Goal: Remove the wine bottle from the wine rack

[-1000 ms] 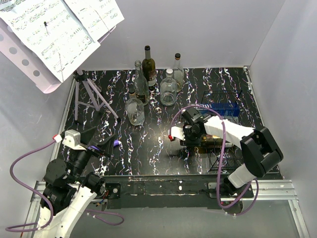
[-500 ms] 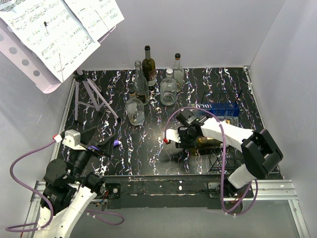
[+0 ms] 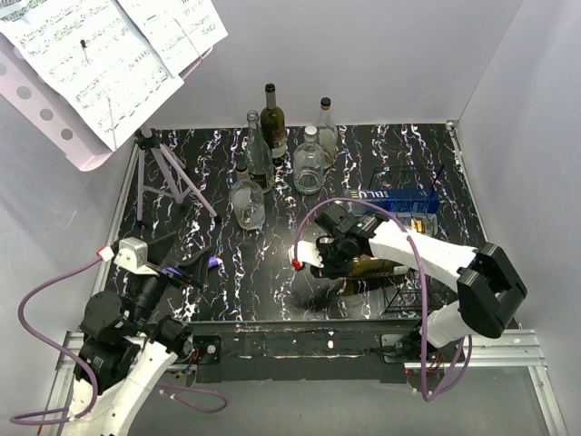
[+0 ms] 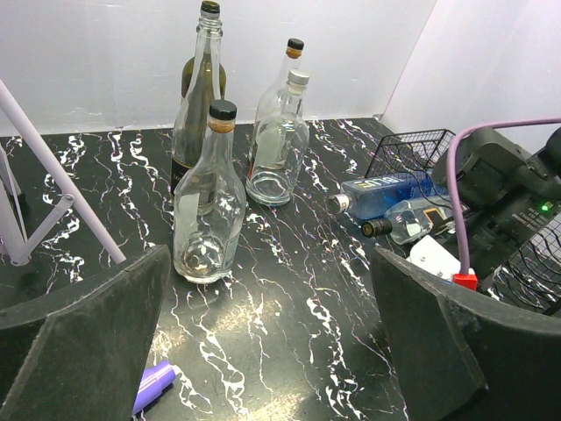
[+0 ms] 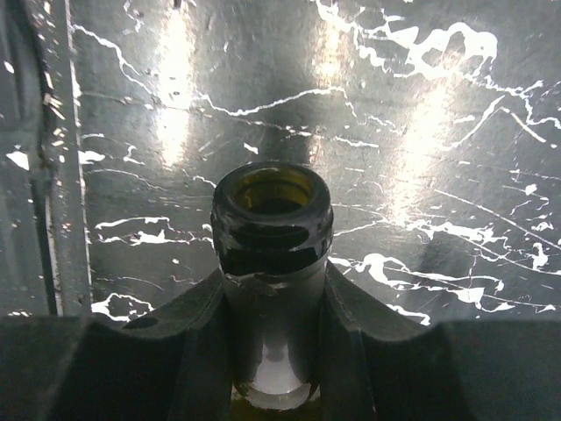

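Observation:
The right gripper moves toward the purple microphone next, tilts the bottle upright and releases it on the tabletop (image 3: 242, 262) beside the microphone, since that spot is empty.
The wine bottle (image 3: 381, 265), dark green-brown, lies on its side with its base end inside the black wire wine rack (image 3: 397, 296) at the right. Its open mouth points left. My right gripper (image 3: 327, 256) is shut on its neck; the right wrist view shows the neck (image 5: 273, 230) clamped between both pads just behind the lip, above the black marbled table. My left gripper (image 3: 186, 259) is open and empty at the near left, far from the rack. The rack also shows in the left wrist view (image 4: 405, 151) at the right.
A blue bottle (image 3: 399, 198) and a clear bottle (image 4: 412, 219) lie in the rack's far part. Several upright glass bottles (image 3: 272, 123) stand at the back centre. A purple music stand (image 3: 172, 173) stands at the back left. A purple microphone (image 4: 153, 386) lies by my left gripper.
My right gripper has moved left and slightly nearer, drawing the wine bottle by its neck further out of the rack. The left arm has not moved.

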{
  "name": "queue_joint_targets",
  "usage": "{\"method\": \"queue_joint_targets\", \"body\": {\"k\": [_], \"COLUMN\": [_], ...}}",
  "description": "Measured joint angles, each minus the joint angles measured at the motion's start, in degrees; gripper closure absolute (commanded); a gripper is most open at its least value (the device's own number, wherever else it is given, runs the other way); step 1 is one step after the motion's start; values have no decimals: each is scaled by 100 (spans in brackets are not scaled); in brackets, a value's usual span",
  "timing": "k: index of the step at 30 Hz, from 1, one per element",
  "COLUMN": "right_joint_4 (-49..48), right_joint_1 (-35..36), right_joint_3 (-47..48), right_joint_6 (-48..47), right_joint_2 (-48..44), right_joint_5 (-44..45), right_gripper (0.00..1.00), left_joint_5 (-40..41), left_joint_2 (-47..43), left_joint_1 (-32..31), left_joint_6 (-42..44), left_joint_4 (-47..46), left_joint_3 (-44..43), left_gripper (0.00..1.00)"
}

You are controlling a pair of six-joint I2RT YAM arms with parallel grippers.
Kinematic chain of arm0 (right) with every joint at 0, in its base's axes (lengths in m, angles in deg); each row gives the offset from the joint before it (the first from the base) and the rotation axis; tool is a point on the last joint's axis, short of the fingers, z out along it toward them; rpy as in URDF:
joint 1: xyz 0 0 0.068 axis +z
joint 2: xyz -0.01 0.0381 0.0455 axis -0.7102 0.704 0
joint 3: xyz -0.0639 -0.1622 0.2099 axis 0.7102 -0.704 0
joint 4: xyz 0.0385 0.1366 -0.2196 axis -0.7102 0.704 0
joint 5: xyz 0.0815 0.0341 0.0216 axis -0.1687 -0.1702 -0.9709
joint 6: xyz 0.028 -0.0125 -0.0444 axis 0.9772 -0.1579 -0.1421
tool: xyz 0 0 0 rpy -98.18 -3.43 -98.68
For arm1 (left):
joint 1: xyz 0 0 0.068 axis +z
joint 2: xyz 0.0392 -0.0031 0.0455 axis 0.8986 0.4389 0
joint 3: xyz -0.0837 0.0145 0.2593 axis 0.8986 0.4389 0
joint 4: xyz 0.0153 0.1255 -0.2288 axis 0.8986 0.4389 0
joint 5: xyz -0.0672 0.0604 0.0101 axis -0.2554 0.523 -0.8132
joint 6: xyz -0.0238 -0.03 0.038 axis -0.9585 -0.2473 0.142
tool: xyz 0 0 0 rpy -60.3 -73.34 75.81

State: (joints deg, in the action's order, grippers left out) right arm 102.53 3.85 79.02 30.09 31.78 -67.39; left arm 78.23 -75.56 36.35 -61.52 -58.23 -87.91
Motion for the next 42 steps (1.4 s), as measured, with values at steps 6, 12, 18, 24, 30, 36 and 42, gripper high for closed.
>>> {"method": "queue_joint_targets", "body": {"k": [6, 12, 18, 24, 30, 36, 42], "right_joint_4": [192, 334, 468, 544, 433, 2, -1029], "right_joint_1": [205, 531, 802, 1130, 1296, 1325, 1327], "right_joint_3": [282, 479, 660, 957, 1314, 1355, 1298], "right_joint_6": [282, 542, 809, 1047, 1375, 1840, 2500], "right_joint_2": [-83, -83, -83, -83, -166, -426, -616], "right_joint_5": [-125, -155, -275, -387, -669, -966, -1147], "right_gripper": [99, 99, 99, 99, 99, 99, 99], "left_joint_5": [0, 0, 2, 2, 2, 7, 7], "left_joint_2": [0, 0, 0, 0, 0, -22, -24], "left_joint_1": [0, 0, 0, 0, 0, 0, 0], "left_joint_6": [0, 0, 0, 0, 0, 0, 0], "left_joint_4": [0, 0, 0, 0, 0, 0, 0], "left_joint_3": [0, 0, 0, 0, 0, 0, 0], "left_gripper": [2, 2, 2, 2, 2, 2, 2]}}
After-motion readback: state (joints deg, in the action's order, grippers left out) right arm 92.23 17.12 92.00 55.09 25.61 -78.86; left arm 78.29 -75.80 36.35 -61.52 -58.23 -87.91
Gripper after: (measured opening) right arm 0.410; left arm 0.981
